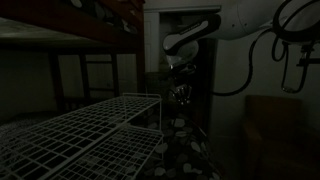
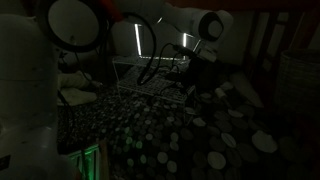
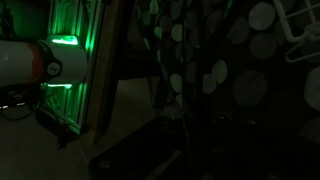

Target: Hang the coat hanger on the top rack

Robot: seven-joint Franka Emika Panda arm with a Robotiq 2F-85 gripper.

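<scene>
The robot's gripper is close beside the top rack's far end (image 1: 156,97), so it will move slightly toward that wire end of the rack and let go of the coat hanger.
The scene is very dark. The white wire rack stands at the lower left in an exterior view, and its broad top rack (image 1: 85,128) is made of a grid of thin crossing wires. It also shows in the middle of an exterior view (image 2: 155,72). A corner of white wire (image 3: 300,30) shows in the wrist view. My gripper (image 1: 180,92) hangs from the white arm beside the rack's far right end, and shows again by the rack's right side (image 2: 196,58). A thin pale shape under it may be the coat hanger (image 3: 185,122). The jaws are lost in darkness.
A dark bedspread with pale round dots (image 2: 215,135) covers the lower bunk around the rack. A dark solid upper bunk (image 1: 60,30) hangs over the rack. A green-lit frame (image 3: 70,70) stands to the left in the wrist view. Cables (image 1: 285,45) hang at the right.
</scene>
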